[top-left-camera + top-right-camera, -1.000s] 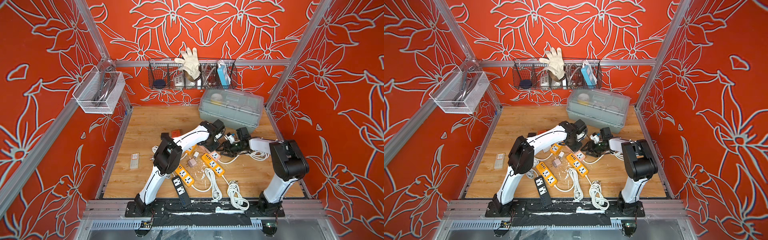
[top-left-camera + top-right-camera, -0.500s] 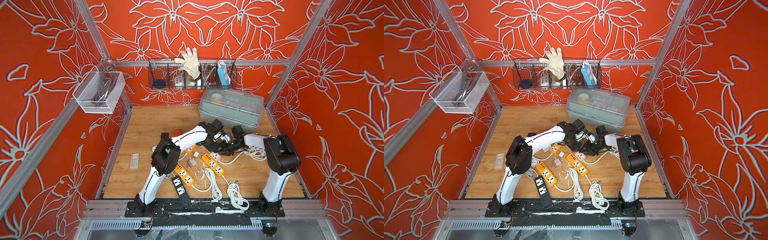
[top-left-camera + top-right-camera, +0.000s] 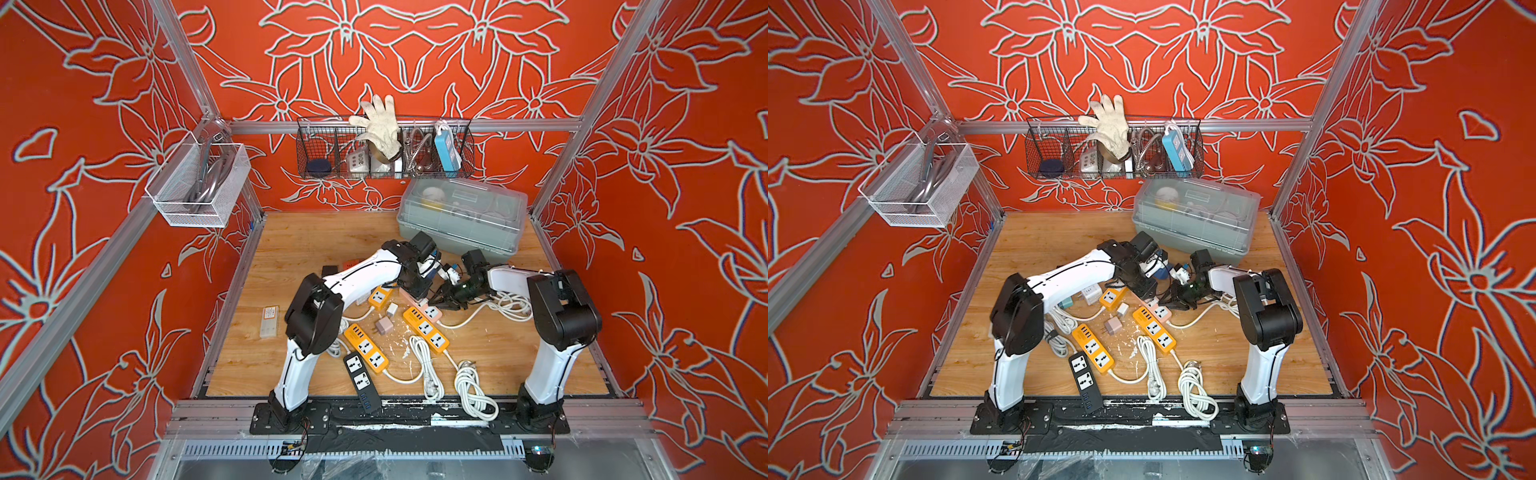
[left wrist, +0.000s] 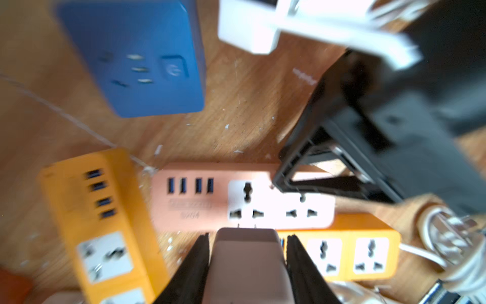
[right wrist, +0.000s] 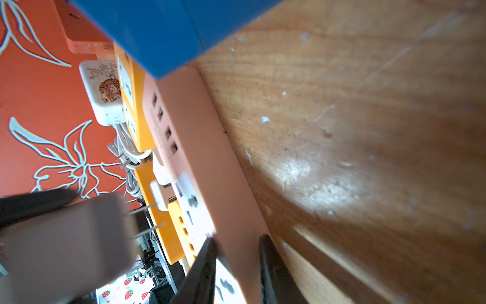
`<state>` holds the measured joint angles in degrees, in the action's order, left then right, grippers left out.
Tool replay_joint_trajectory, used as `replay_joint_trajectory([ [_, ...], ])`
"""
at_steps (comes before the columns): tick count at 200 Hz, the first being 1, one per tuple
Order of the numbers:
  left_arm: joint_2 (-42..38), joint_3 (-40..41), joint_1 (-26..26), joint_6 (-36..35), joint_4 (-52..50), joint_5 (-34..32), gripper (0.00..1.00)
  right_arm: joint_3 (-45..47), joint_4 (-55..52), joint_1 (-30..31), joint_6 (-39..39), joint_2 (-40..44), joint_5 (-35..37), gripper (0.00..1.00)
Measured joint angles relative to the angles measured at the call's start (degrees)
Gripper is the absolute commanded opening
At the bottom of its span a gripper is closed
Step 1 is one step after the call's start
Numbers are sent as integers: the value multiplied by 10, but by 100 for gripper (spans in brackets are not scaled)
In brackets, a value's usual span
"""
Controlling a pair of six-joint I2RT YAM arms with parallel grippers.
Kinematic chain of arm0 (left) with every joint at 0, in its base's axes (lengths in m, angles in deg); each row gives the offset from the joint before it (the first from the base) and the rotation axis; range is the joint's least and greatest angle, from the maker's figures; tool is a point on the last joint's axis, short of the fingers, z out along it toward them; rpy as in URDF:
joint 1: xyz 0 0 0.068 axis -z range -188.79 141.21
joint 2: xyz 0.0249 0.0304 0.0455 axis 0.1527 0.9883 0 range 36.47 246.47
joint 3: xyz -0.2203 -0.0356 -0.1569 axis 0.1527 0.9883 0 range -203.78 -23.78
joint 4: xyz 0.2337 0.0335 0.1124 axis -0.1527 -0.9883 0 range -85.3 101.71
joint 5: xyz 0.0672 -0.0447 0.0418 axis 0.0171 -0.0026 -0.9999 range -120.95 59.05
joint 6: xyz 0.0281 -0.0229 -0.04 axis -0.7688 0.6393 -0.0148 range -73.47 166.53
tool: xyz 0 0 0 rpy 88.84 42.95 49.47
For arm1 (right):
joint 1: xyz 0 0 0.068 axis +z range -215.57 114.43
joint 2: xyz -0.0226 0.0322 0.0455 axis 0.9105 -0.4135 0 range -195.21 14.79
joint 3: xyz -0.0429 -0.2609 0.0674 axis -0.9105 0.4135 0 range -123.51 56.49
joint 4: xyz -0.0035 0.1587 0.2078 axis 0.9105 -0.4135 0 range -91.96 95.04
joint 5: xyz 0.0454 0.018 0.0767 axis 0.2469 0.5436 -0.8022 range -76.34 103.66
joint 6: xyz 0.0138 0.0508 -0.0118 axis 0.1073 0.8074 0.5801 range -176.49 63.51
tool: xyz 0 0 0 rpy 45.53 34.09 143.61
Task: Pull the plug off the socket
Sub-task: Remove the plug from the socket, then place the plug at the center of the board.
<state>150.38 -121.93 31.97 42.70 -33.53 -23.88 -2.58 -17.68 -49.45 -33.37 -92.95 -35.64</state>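
I will move my left gripper across and down, past the orange strip, and let go of the bare-pronged plug beside the black block [image 3: 329, 270] next to the red block.
A mauve plug [image 4: 247, 265] sits between the black fingers [image 4: 200, 252] of my left gripper [image 4: 247, 237], which is shut on it. Its two prongs [image 5: 147, 218] are bare and hang just clear of the white socket face [image 4: 263, 208] of the pink power strip [image 4: 189, 205]. My right gripper [image 5: 236, 239] is shut on the edge of that pink strip [image 5: 200, 158], pinning it to the wooden floor. In both top views the two grippers [image 3: 417, 291] [image 3: 446, 297] meet over the strip [image 3: 1160, 311] at mid-table.
A blue socket cube [image 4: 136, 58] and orange power strips [image 4: 100, 218] [image 4: 363, 252] crowd the pink one. A black strip [image 3: 361, 380] and coiled white cords [image 3: 473, 390] lie near the front. A grey lidded box [image 3: 461, 216] stands behind, under a wire basket [image 3: 384, 149].
The right arm came down a little and its jaws closed on the pink strip. The left arm, holding the plug, has drawn back to the left.
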Motion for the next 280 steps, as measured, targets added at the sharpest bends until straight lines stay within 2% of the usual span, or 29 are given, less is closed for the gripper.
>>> replay_joint_trajectory([
  [21,-65,46,0,-2,31,-19,34,-1,-2,0,-1,0,2,29],
  [49,-112,94,-3,18,63,-29,35,-1,-2,0,-2,3,4,33],
  [79,-217,240,-37,104,130,-13,35,-4,-20,4,-17,20,39,43],
  [103,-363,380,-106,193,186,6,35,-22,-67,5,-41,43,82,49],
  [125,-496,470,-198,271,226,22,36,-46,-102,5,-59,94,111,53],
  [153,-567,525,-314,348,252,61,35,-71,-120,5,-78,197,136,53],
  [169,-563,548,-371,390,263,84,33,-71,-115,5,-81,263,148,52],
  [193,-499,557,-434,452,274,107,30,-26,-66,5,-77,375,163,54],
  [213,-410,529,-459,490,278,124,29,56,2,5,-64,482,185,82],
  [220,-376,510,-462,501,278,127,29,89,27,5,-57,515,198,85],
  [241,-287,446,-466,525,279,137,29,173,75,4,-19,584,240,86],
  [280,-196,395,-467,570,288,148,31,217,85,2,35,599,267,86],
])
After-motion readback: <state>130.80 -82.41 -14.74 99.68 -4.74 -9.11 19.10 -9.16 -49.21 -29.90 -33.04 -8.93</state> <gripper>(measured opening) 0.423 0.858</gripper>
